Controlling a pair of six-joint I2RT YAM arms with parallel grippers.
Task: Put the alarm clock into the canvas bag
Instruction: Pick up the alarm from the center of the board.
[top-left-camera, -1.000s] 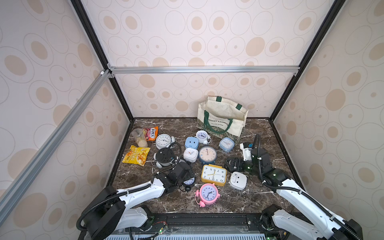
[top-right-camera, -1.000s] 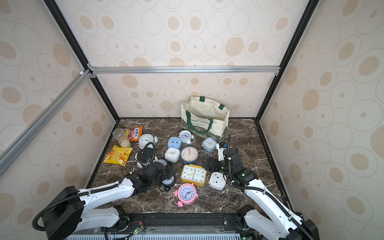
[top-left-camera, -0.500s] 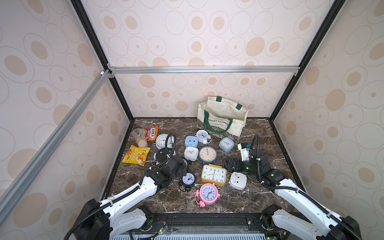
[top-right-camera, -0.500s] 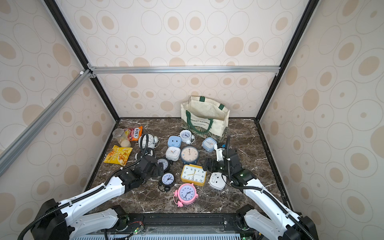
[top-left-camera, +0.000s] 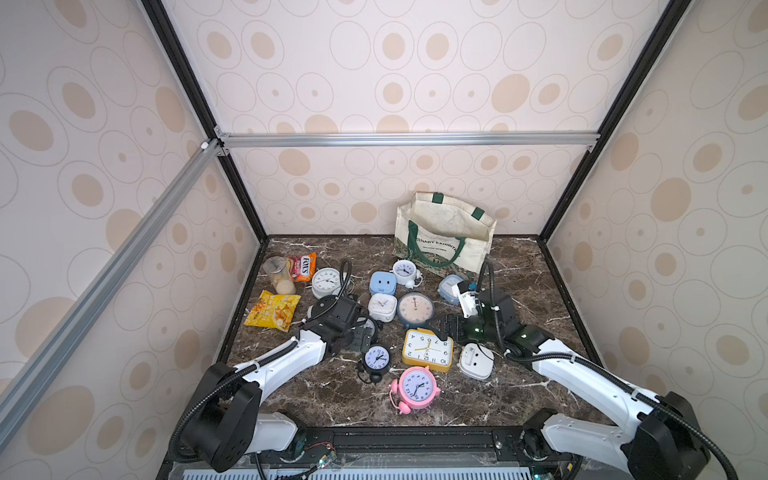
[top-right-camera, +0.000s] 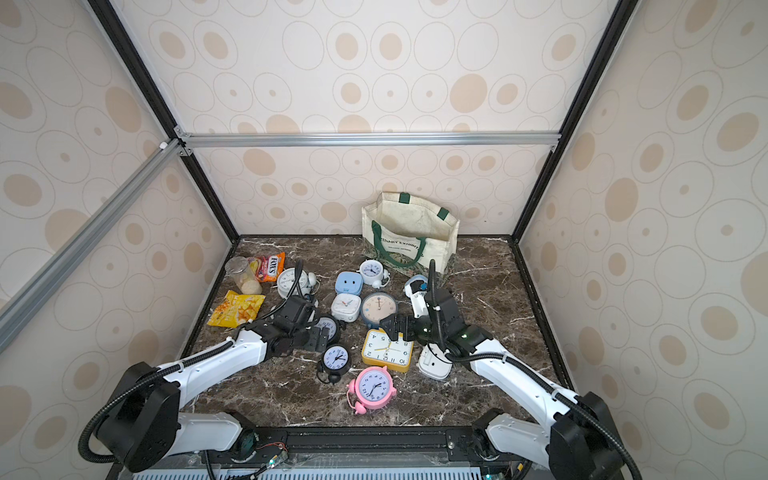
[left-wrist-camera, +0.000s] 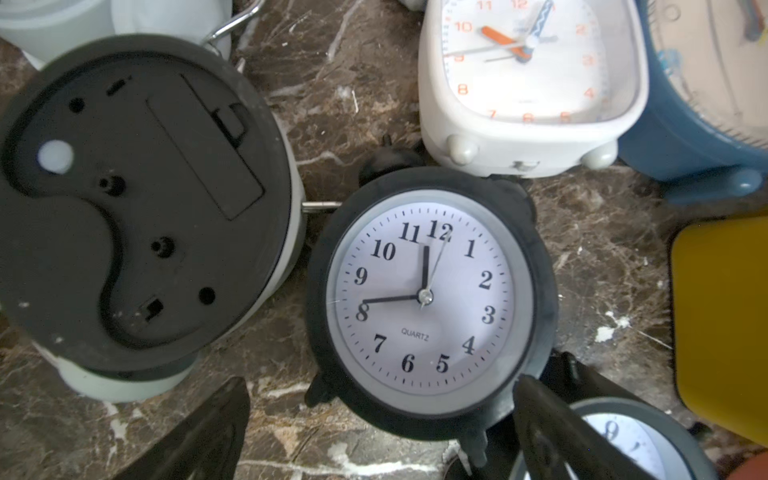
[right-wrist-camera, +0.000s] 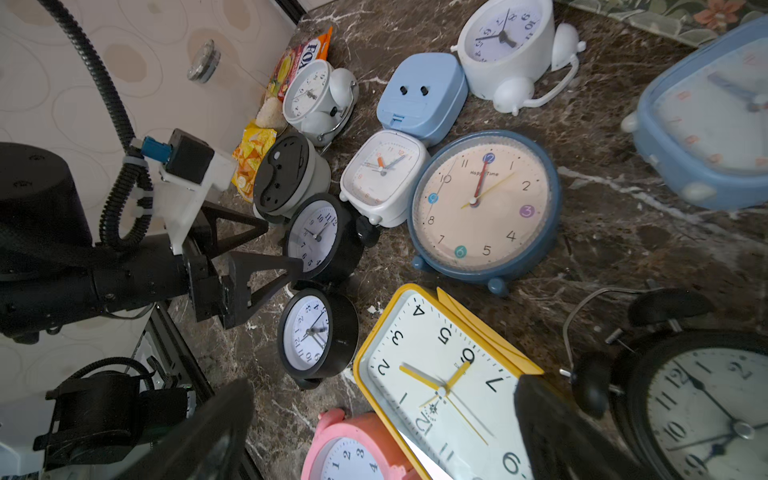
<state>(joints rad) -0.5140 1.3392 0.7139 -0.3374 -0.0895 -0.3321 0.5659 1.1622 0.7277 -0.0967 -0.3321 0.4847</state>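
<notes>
I will next lower the spread fingers of my left gripper past the sides of the black alarm clock's lower rim (left-wrist-camera: 408, 424) and close them. The clock's rim is just below my left gripper, between its fingers.
The cream canvas bag (top-left-camera: 444, 239) (top-right-camera: 411, 237) stands open at the back of the marble table. Several alarm clocks lie in front of it. My left gripper (top-left-camera: 362, 336) (left-wrist-camera: 382, 432) is open and hovers low over a small black alarm clock (left-wrist-camera: 428, 299) (right-wrist-camera: 320, 239), its fingers either side of the clock's lower rim, apart from it. A second black clock (top-left-camera: 377, 358) lies just in front. My right gripper (top-left-camera: 442, 326) (right-wrist-camera: 382, 436) is open above the far edge of the yellow rectangular clock (top-left-camera: 428, 350) (right-wrist-camera: 440, 374), holding nothing.
Around the grippers lie a pink twin-bell clock (top-left-camera: 414, 386), a white clock face down (top-left-camera: 476, 361), a blue-rimmed round clock (top-left-camera: 415, 309) and a white square clock (top-left-camera: 382, 306). A yellow snack bag (top-left-camera: 272, 309), a candy packet (top-left-camera: 302, 266) and a clear jar (top-left-camera: 279, 276) sit at the left wall.
My left gripper has drawn back from over the front black clock, which now shows whole, to the black clock behind it. My right gripper has shifted left toward the yellow clock.
</notes>
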